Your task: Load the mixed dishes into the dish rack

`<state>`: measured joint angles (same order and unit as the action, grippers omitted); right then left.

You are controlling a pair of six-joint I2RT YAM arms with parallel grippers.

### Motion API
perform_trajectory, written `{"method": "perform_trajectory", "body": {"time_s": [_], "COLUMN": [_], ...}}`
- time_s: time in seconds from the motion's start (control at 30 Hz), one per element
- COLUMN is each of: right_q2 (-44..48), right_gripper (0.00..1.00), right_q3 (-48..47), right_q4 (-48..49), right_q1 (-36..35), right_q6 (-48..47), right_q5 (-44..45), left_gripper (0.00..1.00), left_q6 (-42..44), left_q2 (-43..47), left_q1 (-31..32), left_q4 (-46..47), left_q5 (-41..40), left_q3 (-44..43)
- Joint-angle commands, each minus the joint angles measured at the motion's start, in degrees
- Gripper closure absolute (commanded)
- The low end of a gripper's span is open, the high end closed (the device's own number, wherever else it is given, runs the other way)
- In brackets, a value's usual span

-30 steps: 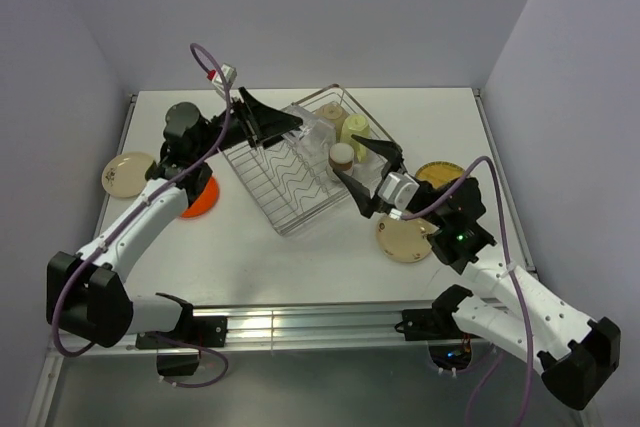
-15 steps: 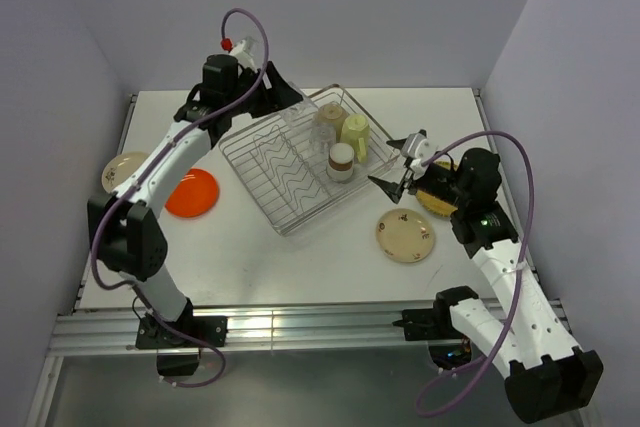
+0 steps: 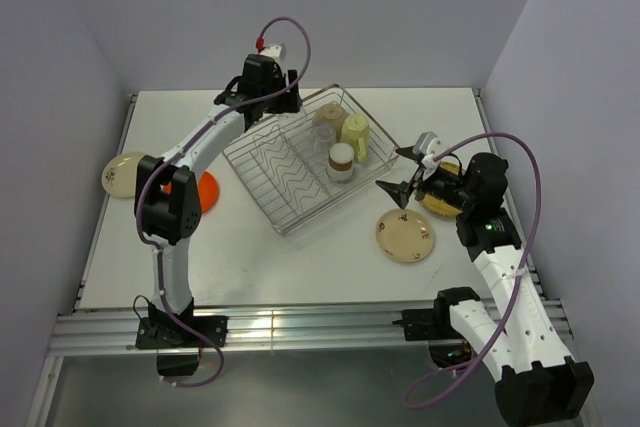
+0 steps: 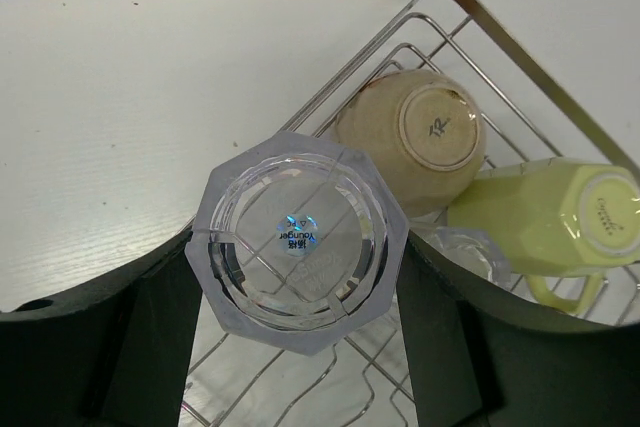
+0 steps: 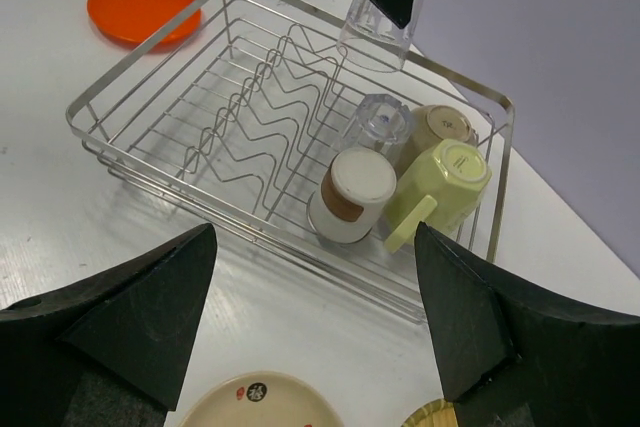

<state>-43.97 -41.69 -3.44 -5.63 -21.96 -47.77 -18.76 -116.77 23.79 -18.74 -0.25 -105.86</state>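
The free gap beside the beige cup [image 3: 327, 116] is below my left gripper and to its right in the top view. I will move that way, lower the glass and let it go.
My left gripper [image 3: 284, 107] [image 4: 295, 322] is shut on a clear glass [image 4: 295, 237], held base toward the camera over the middle of the dish rack's far-left edge. The glass also shows in the right wrist view [image 5: 378, 25]. Inside the rack's right end are a beige cup [image 3: 327, 116], a pale-green mug [image 3: 355, 131], a brown-and-white cup [image 3: 341, 159] and a second clear glass [image 5: 383, 119]. My right gripper [image 3: 404, 173] [image 5: 315, 247] is open and empty, just right of the rack, above the table.
A cream speckled plate [image 3: 405, 235] lies in front of the right gripper. A yellow woven plate [image 3: 438, 195] is partly hidden under the right arm. An orange plate [image 3: 203, 192] and another cream plate [image 3: 124, 173] lie left of the rack. The zigzag dividers [image 5: 250, 107] hold nothing.
My left gripper has swung with the glass from over the rack's middle, by the cups, to its far-left edge. My right gripper has drawn back to the right, away from the brown-and-white cup.
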Motion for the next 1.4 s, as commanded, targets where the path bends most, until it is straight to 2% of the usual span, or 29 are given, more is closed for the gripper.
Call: {"method": "perform_trajectory", "body": {"time_s": [0.0,0.23,0.57,0.9,1.13,1.27,1.37], "right_q2": [0.6,0.5,1.2,1.2,1.1,1.2,1.3], "right_gripper": [0.13,0.13,0.13,0.13,0.13,0.13,0.13], "right_q3": [0.6,1.4,2.0,2.4,2.8,3.0,3.2], "right_q4": [2.0,3.1,3.2,3.2,3.1,5.4,5.4], "right_q1": [1.1,1.7,2.1,2.2,2.3,2.3,2.3], "right_q6": [2.0,3.1,3.6,4.4,4.7,5.4,5.6], "right_q5": [-1.0,-1.9,-1.9,-1.7,-1.7,-1.6,-1.5], "left_gripper": [1.0,1.0,1.0,1.0,0.99,0.93,0.85], "left_q6": [6.9,12.5,13.6,13.1,12.5,11.9,11.6], "left_q2": [0.1,-1.4,-5.4,-7.9,-9.4,-9.8,-10.0], "left_q1": [2.7,6.3,7.4,7.4,7.4,7.3,7.3], "left_q4": [3.2,5.6,5.9,7.9,9.8,10.7,11.2], "left_q5": [-6.1,-12.7,-13.9,-9.0,-8.6,-8.4,-8.9], "left_q3": [-2.8,-1.5,-3.4,-4.9,-3.5,-2.8,-2.4]}}
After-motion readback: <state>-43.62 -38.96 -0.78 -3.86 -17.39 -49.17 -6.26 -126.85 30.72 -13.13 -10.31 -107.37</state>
